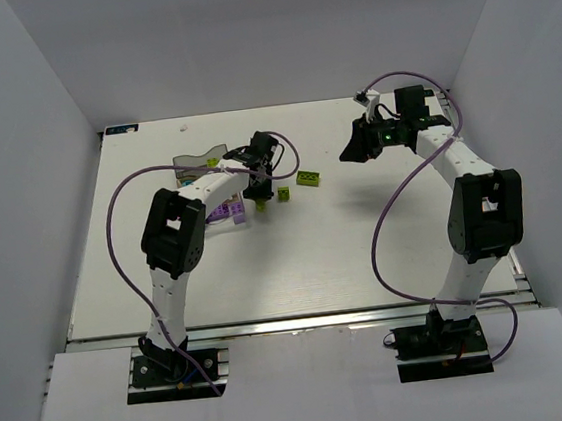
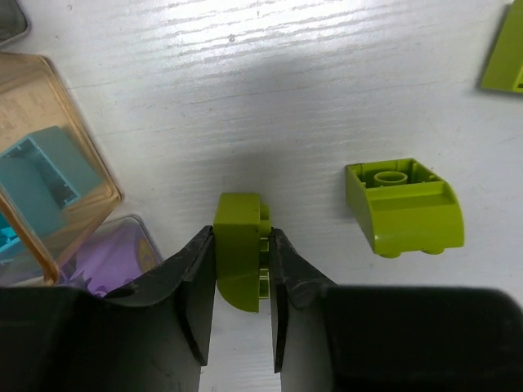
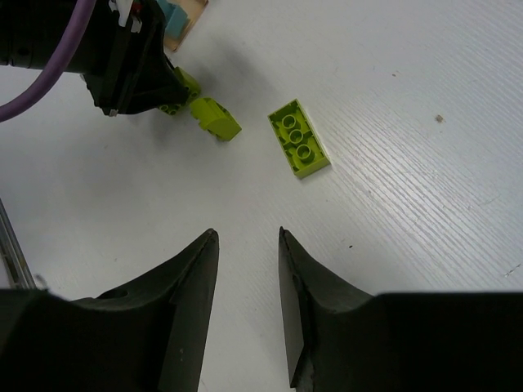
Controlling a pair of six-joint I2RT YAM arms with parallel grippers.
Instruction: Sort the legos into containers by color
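I will next raise my left gripper outward and to the left in the top view and let go of the lime green lego over the grey bin (image 1: 193,161) (image 2: 10,21), because a lime lego is there.
My left gripper (image 2: 243,237) is shut on a lime green lego (image 2: 239,245), low over the table, just right of the containers; it also shows in the top view (image 1: 260,199). A second lime lego (image 2: 404,204) lies upside down to its right, and a flat lime lego (image 1: 309,178) lies further right. The tan bin (image 2: 78,143) holds a cyan lego (image 2: 45,171). The clear bin (image 2: 135,237) holds purple legos. The grey bin (image 1: 193,161) has a lime piece at its edge. My right gripper (image 3: 248,237) is open and empty, above the table right of the flat lime lego (image 3: 298,137).
White walls close in the table on the left, back and right. The left arm's purple cable (image 1: 119,202) loops out to the left of the bins. The right arm's cable (image 1: 389,229) hangs over the right middle.
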